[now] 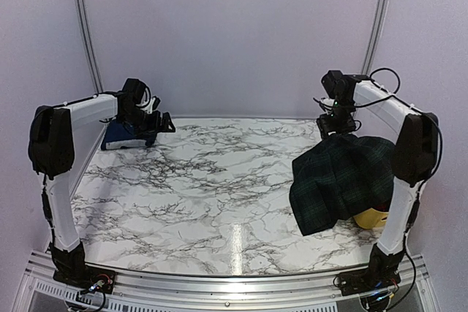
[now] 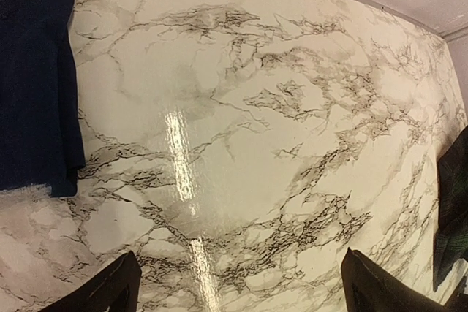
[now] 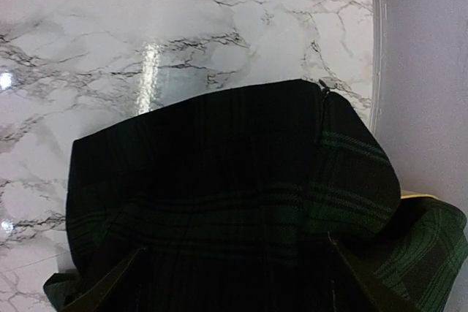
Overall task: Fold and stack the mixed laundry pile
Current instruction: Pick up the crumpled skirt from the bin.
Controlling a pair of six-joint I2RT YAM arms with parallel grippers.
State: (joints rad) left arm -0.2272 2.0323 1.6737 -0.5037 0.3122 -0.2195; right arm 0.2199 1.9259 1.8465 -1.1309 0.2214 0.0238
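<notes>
My right gripper eases its spread fingers down and closes on the cloth next, since the plaid garment's top lies just below it, between those fingers.
A dark green-and-navy plaid garment (image 1: 340, 180) lies heaped over the yellow tub at the right edge. It fills the lower half or so of the right wrist view (image 3: 219, 166). My right gripper (image 1: 340, 131) sits at its top, the fingers spread wide with the cloth between them (image 3: 238, 253). A plain navy-blue cloth (image 1: 121, 137) lies folded at the far left, and shows in the left wrist view (image 2: 33, 78). My left gripper (image 1: 162, 123) hovers just right of it, open and empty (image 2: 238, 268). The red-and-black piece and the pink piece are hidden.
The yellow plastic tub (image 1: 369, 218) stands at the right edge under the plaid garment; a sliver of its rim (image 3: 417, 196) shows. The marble table (image 1: 219, 188) has walls behind and on both sides.
</notes>
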